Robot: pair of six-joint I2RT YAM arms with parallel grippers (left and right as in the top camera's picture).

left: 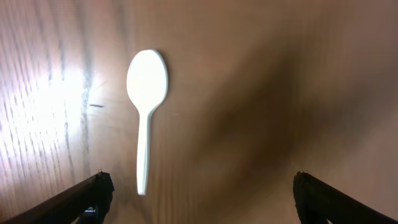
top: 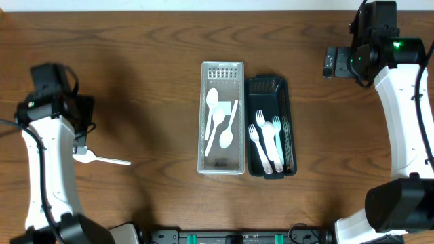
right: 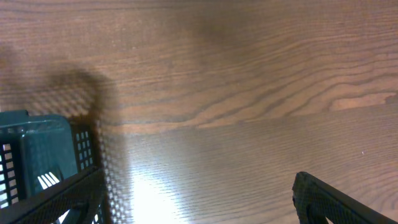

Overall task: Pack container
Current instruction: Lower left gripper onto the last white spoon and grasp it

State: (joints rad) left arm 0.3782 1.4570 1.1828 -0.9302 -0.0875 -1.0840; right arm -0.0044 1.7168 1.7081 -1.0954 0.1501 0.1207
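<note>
My left gripper lowers next, then shifts back onto the loose spoon's handle point(top: 101, 159) point(left: 144, 127) beside the bowl.
A clear container point(top: 222, 159) at the table's middle holds three white spoons point(top: 218, 116). Beside it on the right, a dark green basket point(top: 271, 85) holds three white forks point(top: 268, 139). One loose white spoon point(top: 102, 160) lies on the wood at the left. My left gripper point(top: 83, 139) hovers just over its bowl end. In the left wrist view that spoon point(left: 147, 106) lies flat ahead of my open left gripper point(left: 202, 199), its handle tip near the left finger point(left: 87, 199), nothing held. My right gripper point(top: 331, 62) is open and empty at the far right.
The right wrist view shows a corner of the green basket point(right: 37, 152) at the left, bare wood ahead, and my open right gripper point(right: 199, 199). The right arm's white links point(top: 407, 115) run down the right edge of the table.
</note>
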